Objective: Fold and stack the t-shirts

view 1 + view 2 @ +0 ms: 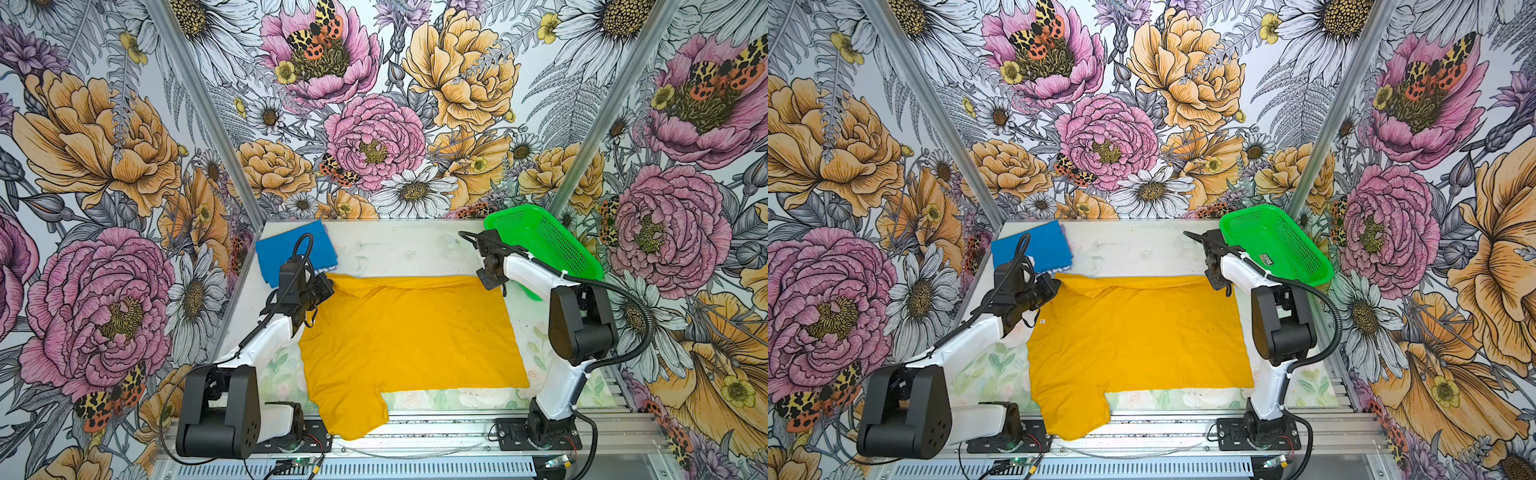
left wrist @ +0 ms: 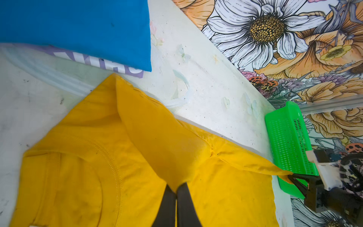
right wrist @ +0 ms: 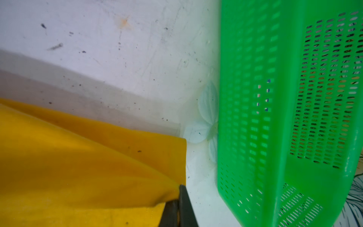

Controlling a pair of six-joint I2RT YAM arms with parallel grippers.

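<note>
The fold at the shirt's far edge is still narrow. My right gripper will next move back toward my base over the shirt's flat panel (image 1: pixel 485 302) (image 3: pixel 145 219) and let go of the shirt's corner there.
The mustard-yellow t-shirt (image 1: pixel 411 336) (image 1: pixel 1138 332) lies spread over the middle of the table, one sleeve hanging past the front edge. Its far edge is turned over into a narrow fold. My left gripper (image 2: pixel 176 188) (image 1: pixel 330 287) is shut on a flap of yellow cloth (image 2: pixel 157 137) at the far left, near the collar. My right gripper (image 3: pixel 177 194) (image 1: pixel 500 286) is shut on the shirt's far right corner (image 3: pixel 172 157). The bright blue t-shirt (image 1: pixel 291 249) (image 1: pixel 1038 247) (image 2: pixel 78 25) lies folded at the back left, just beyond the left gripper.
A green perforated basket (image 1: pixel 540 241) (image 1: pixel 1275 241) (image 3: pixel 284 98) leans tilted in the back right corner, close beside my right gripper. A pale sheet with purple lettering (image 2: pixel 98 61) shows under the blue shirt. Floral walls close in the table on three sides.
</note>
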